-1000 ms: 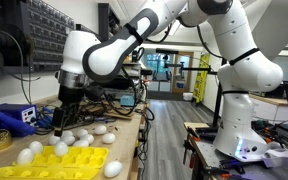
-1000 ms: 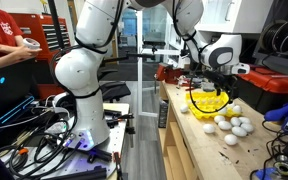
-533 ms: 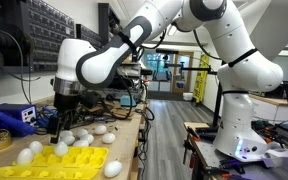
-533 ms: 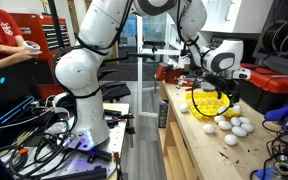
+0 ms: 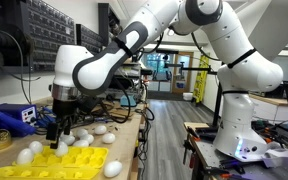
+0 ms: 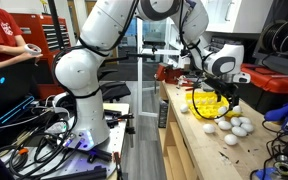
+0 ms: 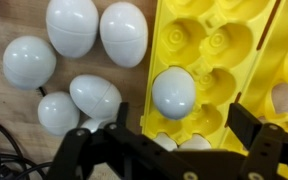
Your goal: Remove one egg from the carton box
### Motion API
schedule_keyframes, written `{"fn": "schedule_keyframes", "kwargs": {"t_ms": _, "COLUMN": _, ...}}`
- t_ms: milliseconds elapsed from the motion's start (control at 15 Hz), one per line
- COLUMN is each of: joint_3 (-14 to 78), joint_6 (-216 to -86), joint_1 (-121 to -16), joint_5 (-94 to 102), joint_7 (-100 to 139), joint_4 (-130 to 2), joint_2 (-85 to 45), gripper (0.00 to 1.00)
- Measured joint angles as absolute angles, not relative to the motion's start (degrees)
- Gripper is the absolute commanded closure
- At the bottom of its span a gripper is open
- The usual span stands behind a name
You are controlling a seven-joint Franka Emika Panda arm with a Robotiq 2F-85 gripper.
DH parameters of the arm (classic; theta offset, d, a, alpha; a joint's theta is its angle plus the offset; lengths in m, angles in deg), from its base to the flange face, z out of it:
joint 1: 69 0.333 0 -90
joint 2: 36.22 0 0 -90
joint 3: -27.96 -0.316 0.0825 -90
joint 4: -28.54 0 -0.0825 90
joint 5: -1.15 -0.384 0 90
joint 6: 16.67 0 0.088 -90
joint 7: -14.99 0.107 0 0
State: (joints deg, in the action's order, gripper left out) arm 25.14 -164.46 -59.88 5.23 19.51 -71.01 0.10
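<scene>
My gripper will next move down over the pale egg in its yellow cup [image 5: 62, 149] [image 7: 173, 93] and close around the egg's sides, as the open fingers are already wider than it.
The bright-yellow carton box [image 7: 234, 50] lies on the wooden table and fills the right of the wrist view. A pale egg [image 7: 174, 92] sits in one of its cups, and two more eggs [image 7: 180, 144] show partly at the lower edge. My gripper [image 7: 184, 128] is open just above the tray, its jaws either side of the cups below that egg and holding nothing. In both exterior views the gripper [image 5: 61, 126] [image 6: 217, 94] hangs low over the yellow tray [image 5: 79, 161] [image 6: 206, 104].
Several loose eggs [image 7: 96, 96] lie on the table next to the tray, also seen in both exterior views [image 5: 101, 129] [image 6: 235, 126]. A dark blue box [image 5: 14, 118] and a gold tin [image 5: 1, 137] stand behind. Black cables [image 7: 4, 150] run at the table's side.
My gripper has moved down and sideways toward the yellow tray, staying open. The eggs have not moved.
</scene>
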Motion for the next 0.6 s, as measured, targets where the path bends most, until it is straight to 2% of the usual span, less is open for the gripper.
{"fn": "schedule_keyframes", "kwargs": {"t_ms": 200, "joint_3": 25.14, "joint_6": -163.76, "joint_1": -59.85, "joint_5": 5.19, "joint_7": 19.51, "joint_4": -70.34, "joint_2": 0.99, "gripper": 0.00}}
{"fn": "schedule_keyframes", "kwargs": {"t_ms": 267, "joint_3": 25.14, "joint_6": -163.65, "joint_1": -59.85, "joint_5": 5.18, "joint_7": 19.51, "joint_4": -70.18, "joint_2": 1.24, "gripper": 0.20}}
{"fn": "schedule_keyframes", "kwargs": {"t_ms": 600, "joint_3": 24.91, "joint_6": -163.62, "joint_1": -59.85, "joint_5": 4.99, "joint_7": 19.50, "joint_4": -69.39, "joint_2": 2.54, "gripper": 0.53}}
